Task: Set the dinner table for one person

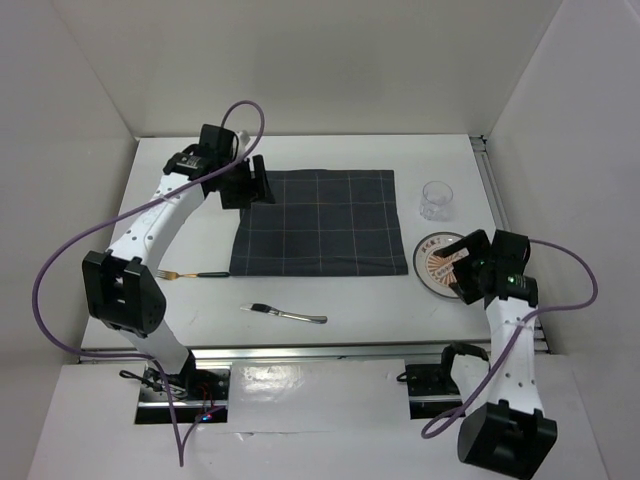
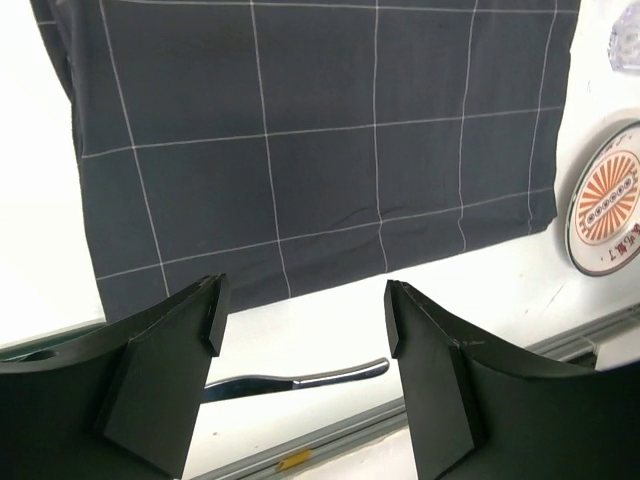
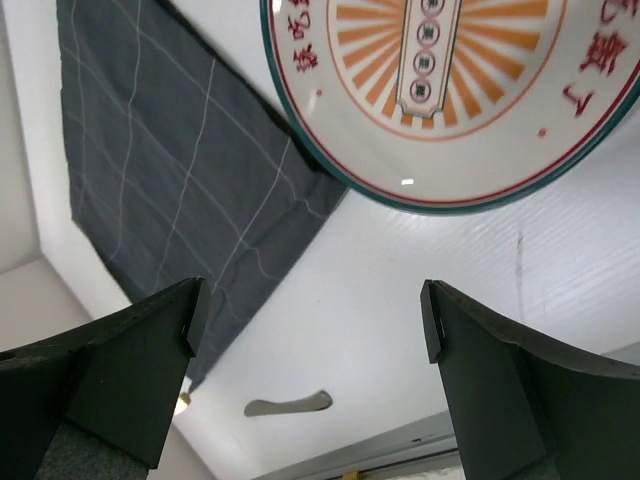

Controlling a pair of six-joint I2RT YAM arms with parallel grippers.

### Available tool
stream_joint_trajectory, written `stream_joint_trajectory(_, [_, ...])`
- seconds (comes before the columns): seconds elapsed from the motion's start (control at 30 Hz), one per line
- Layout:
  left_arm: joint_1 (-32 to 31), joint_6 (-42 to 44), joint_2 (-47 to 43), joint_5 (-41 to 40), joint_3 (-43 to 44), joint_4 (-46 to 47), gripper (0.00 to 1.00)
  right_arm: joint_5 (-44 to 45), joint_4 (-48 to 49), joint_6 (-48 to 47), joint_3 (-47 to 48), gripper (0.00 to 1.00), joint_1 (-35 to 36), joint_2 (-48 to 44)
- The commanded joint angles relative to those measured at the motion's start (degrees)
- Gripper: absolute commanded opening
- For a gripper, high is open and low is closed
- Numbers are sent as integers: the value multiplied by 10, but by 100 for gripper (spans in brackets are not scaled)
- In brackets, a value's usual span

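Observation:
The plate's near rim (image 1: 437, 293) (image 3: 414, 205) is below my right gripper with bare table before it, so my right gripper should go down and tilt until its fingers are on both sides of that rim.
The white dinner table (image 1: 340, 155) holds a dark grey cloth with pale grid lines (image 1: 320, 222), spread flat at its middle. A round plate with an orange sunburst (image 1: 432, 262) lies right of the cloth, and a clear glass (image 1: 436, 200) stands behind it. A silver knife (image 1: 288, 315) lies in front of the cloth. A fork with a dark green handle (image 1: 190, 273) lies at the cloth's front left. My left gripper (image 1: 255, 182) is open and empty over the cloth's back left corner. My right gripper (image 1: 457, 268) is open and empty over the plate's near right part.
In the left wrist view the cloth (image 2: 320, 150), plate (image 2: 605, 200) and knife (image 2: 300, 378) show beyond the open gripper (image 2: 305, 315). The right wrist view shows the plate (image 3: 460, 90), cloth (image 3: 170, 160) and knife (image 3: 290, 405). A grey rail (image 1: 330, 350) runs along the near edge.

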Motion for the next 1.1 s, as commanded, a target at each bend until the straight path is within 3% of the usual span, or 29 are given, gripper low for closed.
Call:
stream_joint_trajectory(0.0, [2,29,0,22,14,4,81,-37,-22,56,-26,100,-2,-50])
stream_joint_trajectory(0.37, [2,34,-5,66,-16,4,79,-45,-44,175,-107,96,-2,-190])
stream_joint_trajectory(0.73, [2,28,1,49,-10,-7,79,24,-39,226,-126,90,-2,-122])
stream_joint_trajectory(0.97, [2,28,26,49,7,-24,78,29,59,250,-166,90,-2,-62])
stream_joint_trajectory(1.07, [2,28,26,54,12,-24,78,23,115,263,-191,84,-2,-62])
